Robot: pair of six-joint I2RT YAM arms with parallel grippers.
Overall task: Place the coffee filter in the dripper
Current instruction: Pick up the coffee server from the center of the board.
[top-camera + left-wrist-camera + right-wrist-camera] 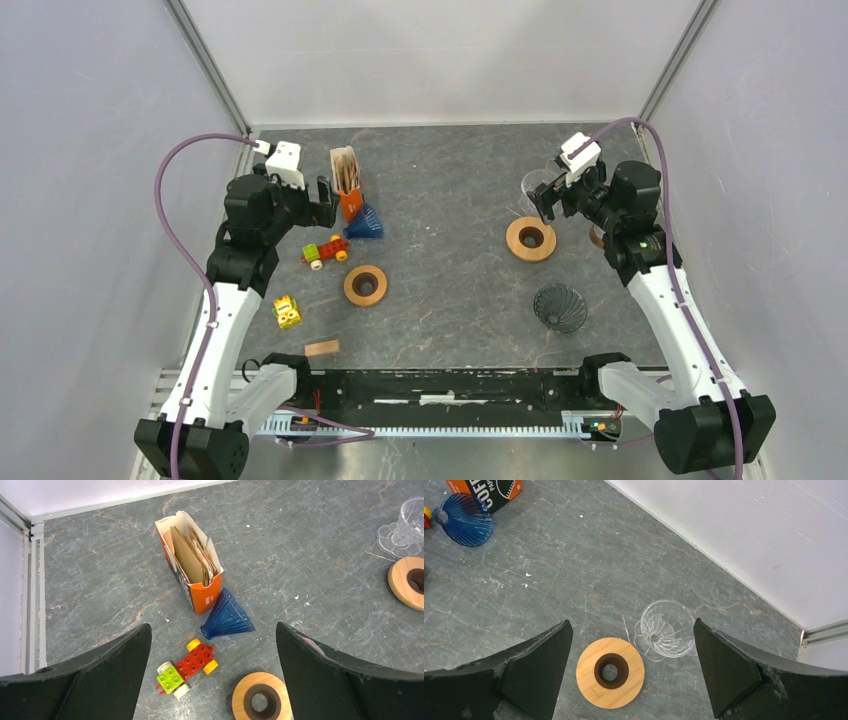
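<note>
The clear dripper stands below my right gripper's fingers, so next I will bring that gripper down open onto the clear dripper's side point(525, 192) point(646, 630) by the wooden ring.
An orange box of brown paper coffee filters point(346, 182) stands open at the back left; it also shows in the left wrist view point(192, 567). A blue dripper point(366, 222) lies on its side against the box point(228, 616). A clear glass dripper point(538, 184) stands at the back right point(665, 628). A dark dripper point(560, 307) sits at the front right. My left gripper point(325, 204) hovers open and empty above the blue dripper point(211, 627). My right gripper point(546, 205) hovers open and empty above the clear dripper and a wooden ring point(632, 622).
Two wooden rings lie on the table, one by the clear dripper point(531, 239) point(610, 672) and one left of centre point(366, 286) point(260, 698). A red and green brick car point(325, 250) point(187, 667), a yellow toy point(287, 312) and a small wooden block point(322, 348) lie at the left.
</note>
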